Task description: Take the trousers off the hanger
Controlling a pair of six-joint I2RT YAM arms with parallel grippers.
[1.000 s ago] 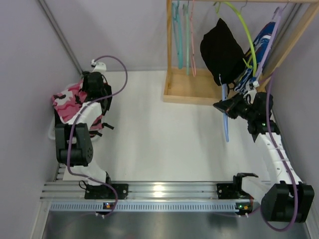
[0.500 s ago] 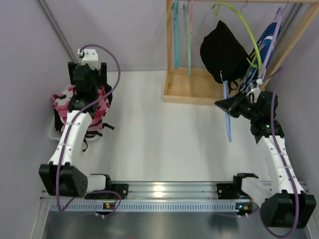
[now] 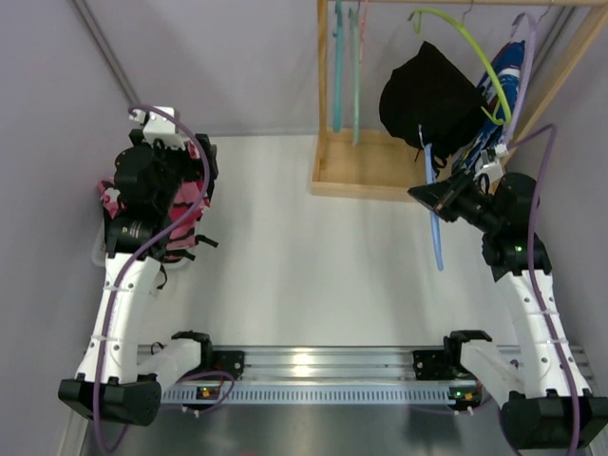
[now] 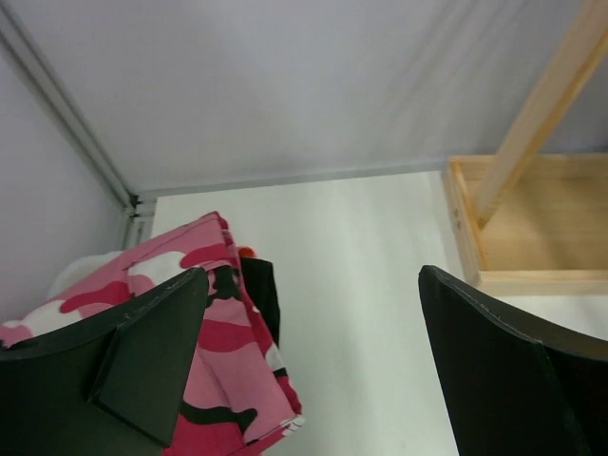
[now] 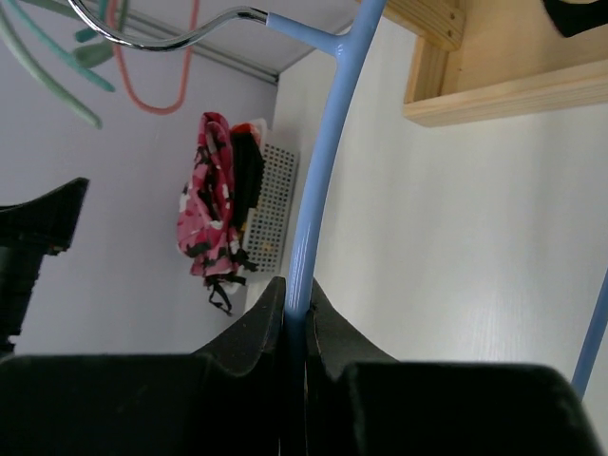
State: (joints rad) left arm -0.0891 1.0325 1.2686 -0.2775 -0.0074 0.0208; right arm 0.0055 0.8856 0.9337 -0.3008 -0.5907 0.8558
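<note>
I should next move the bare hanger in my right gripper up and outward, hook it onto the rack bar's free part [image 3: 390, 2] next to the pink hanger and let go.
The pink-red camouflage trousers [image 3: 187, 202] lie bunched in a white basket at the left; they also show in the left wrist view [image 4: 220, 347] and the right wrist view [image 5: 203, 204]. My left gripper [image 3: 180, 176] hangs above them, open wide and empty [image 4: 313, 285]. The black trousers [image 3: 427, 100] hang on a green hanger [image 3: 470, 57] on the rack. The blue-and-white trousers [image 3: 503, 81] hang beside them. My right gripper [image 3: 423, 193] is shut on a bare light blue hanger [image 3: 435, 228] in front of the rack; the jaws pinch its bar [image 5: 323, 161].
A wooden rack [image 3: 370, 173] stands at the back right with teal and pink bare hangers [image 3: 347, 66]. The white perforated basket [image 5: 271, 199] sits by the left wall. Grey walls close in on both sides. A metal rail runs along the near edge.
My left arm has risen and swung back over the camouflage trousers, which stay in the basket. My right gripper keeps hold of the blue hanger and has shifted slightly.
</note>
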